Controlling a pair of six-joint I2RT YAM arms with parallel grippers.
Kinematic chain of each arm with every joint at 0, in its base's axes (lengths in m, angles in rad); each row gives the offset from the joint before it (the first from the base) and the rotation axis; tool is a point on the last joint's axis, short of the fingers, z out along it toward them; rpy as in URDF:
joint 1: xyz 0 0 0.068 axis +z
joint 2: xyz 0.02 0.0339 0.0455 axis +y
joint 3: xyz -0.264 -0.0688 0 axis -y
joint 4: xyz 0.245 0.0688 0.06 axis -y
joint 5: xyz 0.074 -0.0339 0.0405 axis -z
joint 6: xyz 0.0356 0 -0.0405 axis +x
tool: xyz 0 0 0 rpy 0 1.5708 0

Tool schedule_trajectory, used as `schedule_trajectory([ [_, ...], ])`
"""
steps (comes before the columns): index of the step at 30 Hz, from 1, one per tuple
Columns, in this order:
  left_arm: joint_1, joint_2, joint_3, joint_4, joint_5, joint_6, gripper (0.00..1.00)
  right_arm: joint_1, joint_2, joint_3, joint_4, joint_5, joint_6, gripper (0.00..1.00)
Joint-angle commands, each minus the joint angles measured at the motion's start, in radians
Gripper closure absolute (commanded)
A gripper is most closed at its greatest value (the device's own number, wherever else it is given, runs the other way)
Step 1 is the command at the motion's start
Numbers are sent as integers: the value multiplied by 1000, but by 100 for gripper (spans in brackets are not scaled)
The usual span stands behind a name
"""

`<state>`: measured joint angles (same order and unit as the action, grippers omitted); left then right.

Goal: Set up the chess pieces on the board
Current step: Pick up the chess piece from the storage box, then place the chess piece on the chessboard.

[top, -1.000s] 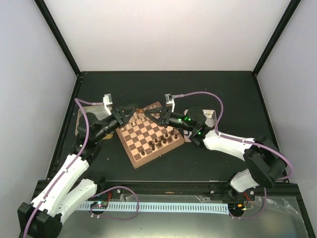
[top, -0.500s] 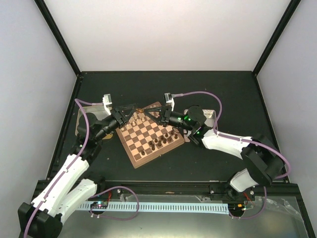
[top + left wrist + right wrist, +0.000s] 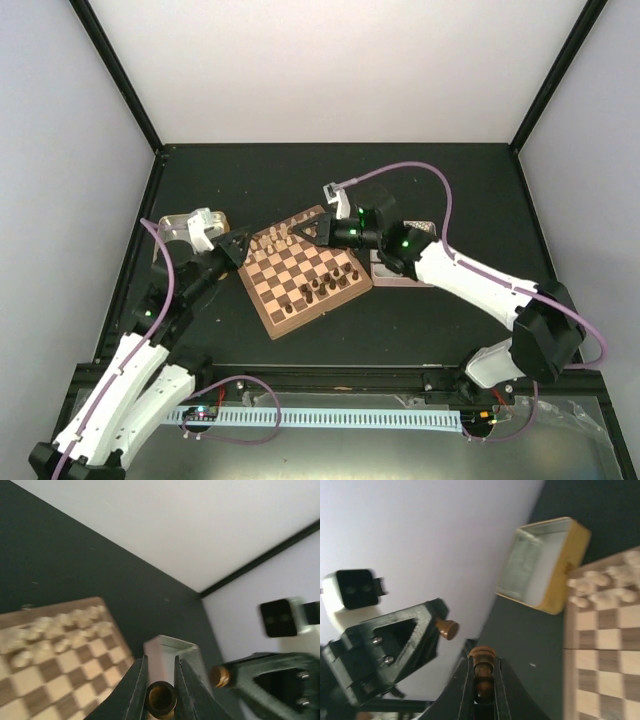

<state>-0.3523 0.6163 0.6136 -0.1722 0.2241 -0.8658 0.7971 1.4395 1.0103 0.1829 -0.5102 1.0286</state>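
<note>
The front row of dark pieces has open squares toward the board's near corner, so my right gripper will next move back, tilt downward and go down beside the end of that row.
The board (image 3: 300,285) lies tilted at the table's middle, with cream chess pieces (image 3: 277,240) along its far-left edge and dark ones (image 3: 325,285) near its right edge. My left gripper (image 3: 240,247) hangs off the board's left corner. In the left wrist view it (image 3: 161,661) is shut on a dark brown piece (image 3: 161,700), seen base-on. My right gripper (image 3: 302,232) hovers over the board's far corner. In the right wrist view it (image 3: 484,661) is shut on another dark brown piece (image 3: 483,666).
A gold-sided tin (image 3: 185,228) stands left of the board; its inside (image 3: 540,562) looks bare. A silver pinkish tin (image 3: 405,262) sits right of the board, partly under my right arm. Black frame posts and pale walls enclose the table.
My right gripper closed on the dark piece. The left arm drew back left and toward me, away from the board's far corner, keeping its piece.
</note>
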Motion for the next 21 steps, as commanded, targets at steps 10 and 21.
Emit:
schedule_trajectory([
  [10,10,-181,54,-342,-409,295,98,175,416,645,-1157,443,-615,99],
  [21,10,-228,54,-378,-481,311,98,284,683,921,-1385,566,-668,97],
])
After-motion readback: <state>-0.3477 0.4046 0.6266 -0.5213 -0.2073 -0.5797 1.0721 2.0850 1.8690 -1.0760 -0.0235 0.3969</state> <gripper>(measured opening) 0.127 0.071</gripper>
